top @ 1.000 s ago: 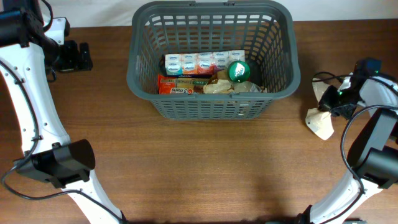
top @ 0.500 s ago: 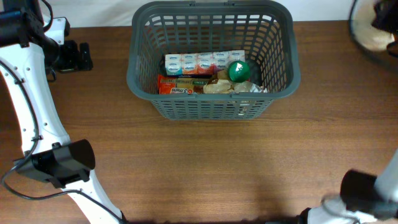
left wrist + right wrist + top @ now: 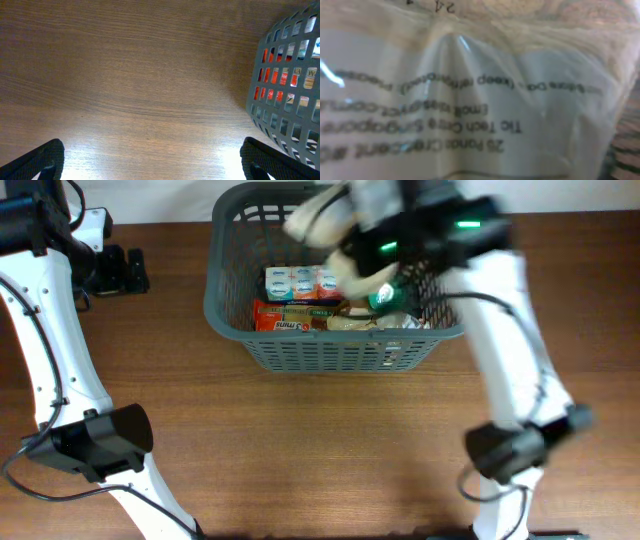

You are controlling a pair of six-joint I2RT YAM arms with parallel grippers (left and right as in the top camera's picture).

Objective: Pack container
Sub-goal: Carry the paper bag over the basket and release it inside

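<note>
The orange snack packet is below the basket's rim, so next my right gripper should go left in the overhead view and down into the basket [image 3: 340, 356].
The dark grey basket [image 3: 340, 356] stands at the table's back middle; its wall also shows in the left wrist view [image 3: 260, 107]. My right gripper [image 3: 385, 242] hangs blurred over the basket, shut on a pale plastic bag [image 3: 322, 220]. The bag [image 3: 480, 100], clear with printed text, fills the right wrist view and hides the fingers. My left gripper [image 3: 125, 270] is open and empty over bare table [image 3: 152, 162], left of the basket.
Inside the basket lie a row of small tissue packs [image 3: 295, 280], an orange snack packet [image 3: 285, 318], a green round item [image 3: 385, 300] and a crumpled clear wrapper [image 3: 355, 322]. The wooden table [image 3: 320, 450] runs in front.
My right arm lifted the pale bag from the table at the right, swung it up and leftward, and now holds it above the basket. The left arm has not moved.
</note>
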